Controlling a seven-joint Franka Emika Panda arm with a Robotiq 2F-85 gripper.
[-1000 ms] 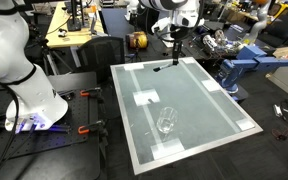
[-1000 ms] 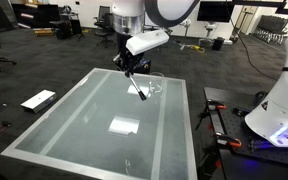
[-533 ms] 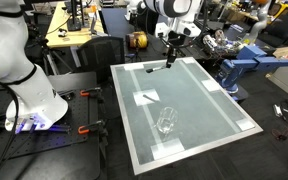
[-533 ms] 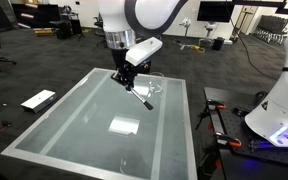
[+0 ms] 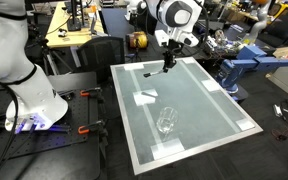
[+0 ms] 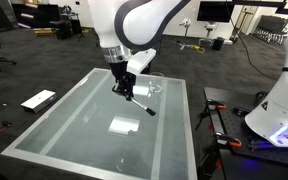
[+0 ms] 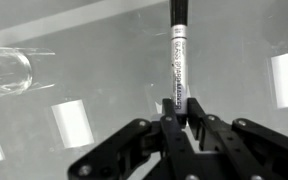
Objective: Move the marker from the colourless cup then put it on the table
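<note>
My gripper moves down toward the bare surface below next and releases the marker, which hangs tilted above the glassy top, well clear of the colourless cup.
My gripper (image 5: 165, 66) (image 6: 130, 92) (image 7: 182, 120) is shut on the marker (image 5: 155, 72) (image 6: 142, 102) (image 7: 177, 60), a thin dark stick with a pale printed label. It holds the marker tilted in the air above the table (image 5: 199, 115) (image 6: 74, 135). The colourless cup (image 5: 166, 123) (image 6: 156, 88) (image 7: 9, 72) stands empty on the pale glassy top. It is well apart from the gripper. In the wrist view it lies at the far left.
White reflections of lights show on the table top. The robot base (image 5: 19, 70) stands beside one long edge, with clamps on the black bench and cables on the floor. Workbenches and lab clutter (image 5: 234, 50) stand beyond the table.
The gripper has carried the marker away from the cup and lower, toward the table's middle. The marker now tilts less steeply. The cup has not moved.
</note>
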